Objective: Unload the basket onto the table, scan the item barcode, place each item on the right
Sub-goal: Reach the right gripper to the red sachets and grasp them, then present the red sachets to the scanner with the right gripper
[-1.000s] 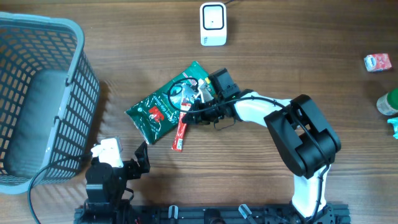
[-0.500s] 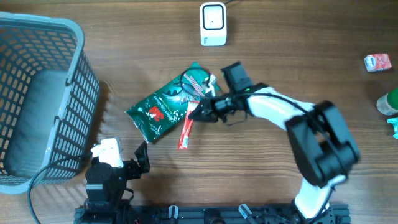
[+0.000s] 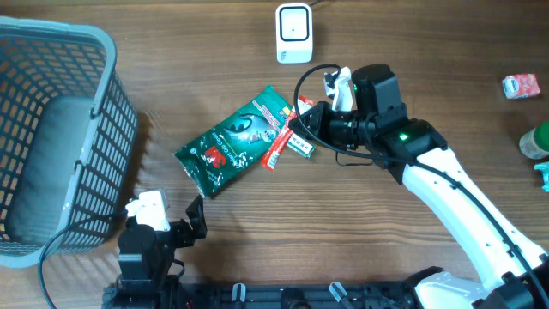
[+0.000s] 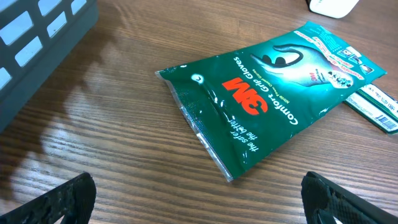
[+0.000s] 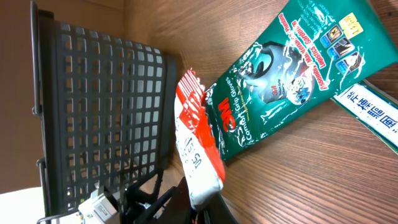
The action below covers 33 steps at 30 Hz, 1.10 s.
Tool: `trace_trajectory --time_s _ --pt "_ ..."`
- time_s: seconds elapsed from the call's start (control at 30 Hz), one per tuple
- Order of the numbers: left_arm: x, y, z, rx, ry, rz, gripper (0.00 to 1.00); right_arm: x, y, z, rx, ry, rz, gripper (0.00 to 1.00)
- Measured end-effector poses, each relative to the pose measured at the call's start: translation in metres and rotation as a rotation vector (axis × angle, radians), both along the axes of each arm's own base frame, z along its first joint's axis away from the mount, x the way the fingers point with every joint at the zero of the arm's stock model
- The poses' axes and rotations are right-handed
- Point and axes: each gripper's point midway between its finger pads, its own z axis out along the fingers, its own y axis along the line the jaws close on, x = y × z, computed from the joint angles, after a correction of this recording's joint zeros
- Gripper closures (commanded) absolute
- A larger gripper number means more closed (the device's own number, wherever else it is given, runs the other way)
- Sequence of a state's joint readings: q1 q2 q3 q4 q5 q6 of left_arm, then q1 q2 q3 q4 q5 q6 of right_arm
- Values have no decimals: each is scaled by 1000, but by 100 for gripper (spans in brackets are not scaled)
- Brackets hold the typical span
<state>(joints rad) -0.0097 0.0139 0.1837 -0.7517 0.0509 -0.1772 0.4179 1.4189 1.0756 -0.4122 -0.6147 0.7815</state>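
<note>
The scanner stands outward of the held sachet, so my right gripper will next move past the white scanner [image 3: 293, 33], then over the tabletop [image 3: 495, 109] beside the small carton to release.
A narrow red-and-white sachet [image 3: 276, 148] hangs above the table with my right gripper [image 3: 298, 127] shut on its end. In the right wrist view the sachet [image 5: 196, 143] sticks up out of the right gripper [image 5: 208, 202]; no barcode shows on it. A green 3M glove bag [image 3: 230, 144] lies flat on the wood, with a slim green-and-white box [image 3: 300, 146] at its right edge. The white scanner [image 3: 293, 33] stands at the back, beyond the held sachet. My left gripper [image 4: 208, 205] is open and low near the front edge, short of the bag [image 4: 267, 93].
A grey plastic basket [image 3: 94, 129] fills the left side. At the far right are a small red-and-white carton [image 3: 520, 85] and a green bottle [image 3: 536, 140]. A black cable loops by the right wrist camera.
My right arm has lifted the sachet off the table beside the bag and carried it right and back, toward the scanner. The left arm has stayed still.
</note>
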Motion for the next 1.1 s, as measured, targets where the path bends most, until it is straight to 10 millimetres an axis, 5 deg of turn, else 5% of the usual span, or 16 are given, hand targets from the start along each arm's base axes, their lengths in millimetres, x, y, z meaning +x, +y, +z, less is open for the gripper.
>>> trace_trajectory --time_s 0.13,0.2,0.43,0.7,0.9,1.1 --pt "0 0 0 0 0 0 0 17 -5 4 -103 -232 58 96" --pt "0 0 0 0 0 0 0 61 -23 22 -288 -570 2 96" --pt "0 0 0 0 -2 0 0 140 -28 77 -521 -1151 -101 96" --pt "0 0 0 0 0 0 0 201 -25 53 -751 -1522 -210 95" --pt "0 0 0 0 0 0 0 247 -6 -8 -898 -1541 -117 95" --pt "0 0 0 0 0 0 0 278 12 -5 -1072 -1684 -51 95"
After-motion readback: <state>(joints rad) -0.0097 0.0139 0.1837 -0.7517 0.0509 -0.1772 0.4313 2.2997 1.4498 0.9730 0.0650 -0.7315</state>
